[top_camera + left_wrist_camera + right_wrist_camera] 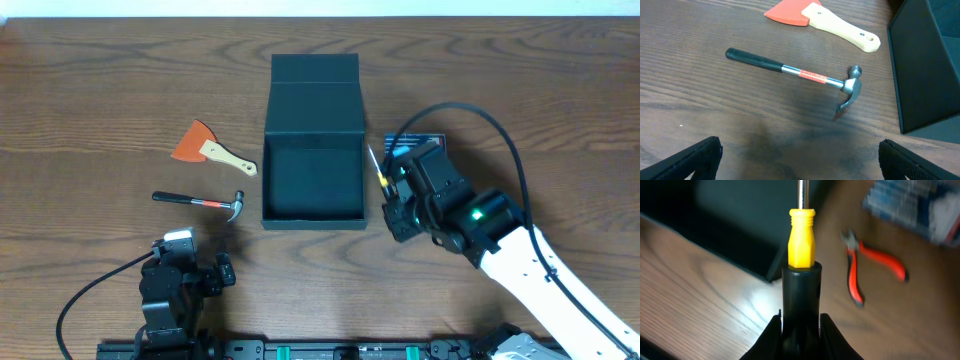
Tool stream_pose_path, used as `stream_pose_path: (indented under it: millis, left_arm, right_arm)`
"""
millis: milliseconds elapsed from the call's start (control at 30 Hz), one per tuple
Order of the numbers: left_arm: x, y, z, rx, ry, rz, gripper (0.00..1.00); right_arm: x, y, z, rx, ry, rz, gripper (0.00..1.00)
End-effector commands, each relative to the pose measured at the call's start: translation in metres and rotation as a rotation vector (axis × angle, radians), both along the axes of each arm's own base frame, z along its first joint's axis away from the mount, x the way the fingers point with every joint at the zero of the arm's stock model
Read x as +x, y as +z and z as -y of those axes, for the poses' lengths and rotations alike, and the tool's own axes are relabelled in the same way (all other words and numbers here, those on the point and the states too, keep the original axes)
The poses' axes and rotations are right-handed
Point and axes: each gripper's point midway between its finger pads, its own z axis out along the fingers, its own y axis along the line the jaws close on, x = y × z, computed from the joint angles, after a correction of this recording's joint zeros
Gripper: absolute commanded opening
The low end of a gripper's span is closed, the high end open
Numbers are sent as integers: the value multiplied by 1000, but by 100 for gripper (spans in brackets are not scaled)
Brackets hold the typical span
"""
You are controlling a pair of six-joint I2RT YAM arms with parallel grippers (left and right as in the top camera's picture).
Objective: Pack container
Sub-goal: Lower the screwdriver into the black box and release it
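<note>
My right gripper moves to the left in the overhead view next, over the box's side and down toward its bottom (315,185) (745,211), since the open box stands empty.
The square black-green box (313,178) stands open at the table's middle, its flap lid (314,95) folded back. Its corner shows in the left wrist view (922,75) and the right wrist view (740,225). My right gripper (801,325) is shut on a screwdriver (801,245) with a black and yellow handle, held just right of the box (380,172). My left gripper (800,157) is open and empty, near the front left, short of a hammer (800,75).
A hammer (200,201) and an orange scraper with a wooden handle (205,148) lie left of the box. Red pliers (872,265) and a small blue case of bits (415,143) lie right of it, partly under my right arm.
</note>
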Motion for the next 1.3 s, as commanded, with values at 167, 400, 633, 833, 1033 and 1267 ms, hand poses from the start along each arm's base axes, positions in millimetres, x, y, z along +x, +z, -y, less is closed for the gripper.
stream_pose_path:
  millis: [167, 400, 633, 833, 1033, 1267]
  left_arm:
    - [-1, -5, -1, 11, 3, -15, 99]
    - [-1, -5, -1, 11, 3, -15, 99]
    - [-1, -5, -1, 11, 3, -15, 99]
    - [-1, -5, -1, 11, 3, -15, 98]
    - [-1, -5, -1, 11, 3, -15, 99]
    - [-1, -5, -1, 11, 3, -15, 98]
  right_arm:
    - [48, 15, -46, 37, 113, 44, 2]
    - [81, -10, -100, 37, 239, -23, 2]
    - [63, -69, -134, -88, 470, -88, 4]
    - [47, -121, -128, -266, 539, -157, 4]
    - [45, -142, -124, -325, 543, -177, 10]
    - [51, -130, -129, -305, 518, -137, 50]
